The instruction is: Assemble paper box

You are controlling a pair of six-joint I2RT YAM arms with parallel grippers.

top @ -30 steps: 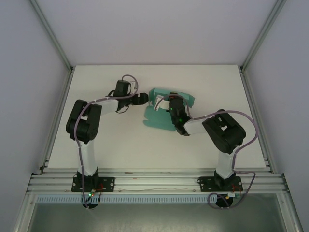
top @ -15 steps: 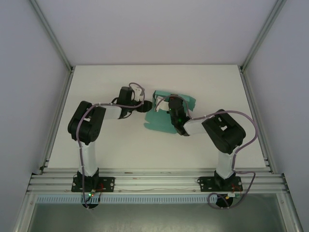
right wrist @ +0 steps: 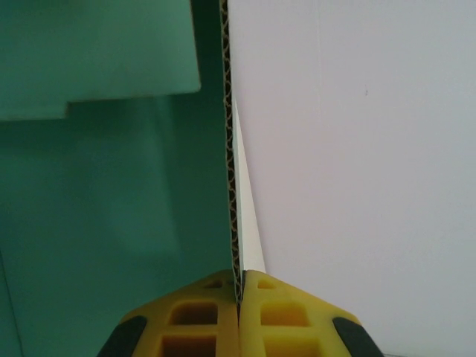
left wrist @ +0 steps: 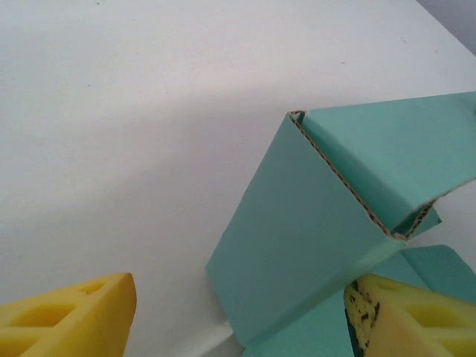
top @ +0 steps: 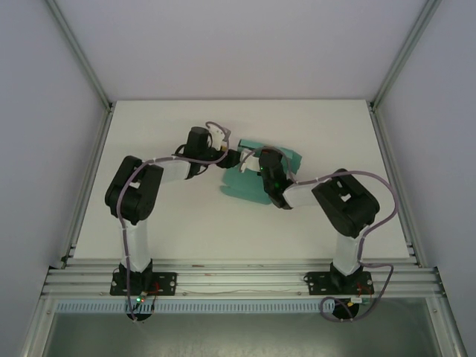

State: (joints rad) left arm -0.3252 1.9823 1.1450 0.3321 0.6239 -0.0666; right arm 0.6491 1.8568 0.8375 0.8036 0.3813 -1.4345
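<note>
My right gripper has the box's corrugated edge (right wrist: 236, 262) between its shut fingers, so it needs to stay at the upright panel and open its fingers to release that edge.
The teal paper box (top: 239, 186) lies partly folded in the middle of the table. One panel (left wrist: 305, 223) stands up, its top flap bent over along a crease. My left gripper (top: 237, 158) is at the box's left edge, open, with that raised panel between its yellow fingers (left wrist: 74, 316); the left finger stands apart from the card. My right gripper (top: 260, 162) is over the box and shut on the corrugated edge of an upright panel (right wrist: 230, 149). In the right wrist view the jaws (right wrist: 239, 294) are pressed together on that edge, with the teal card (right wrist: 111, 186) to the left.
White tabletop (top: 163, 223) surrounds the box, with open room to the left, right and front. Aluminium frame rails (top: 89, 171) run along the table's sides, and grey walls enclose it.
My left gripper has moved right, from beside the box to around its raised panel, and its fingers have narrowed a little. The right arm and its grip have not moved.
</note>
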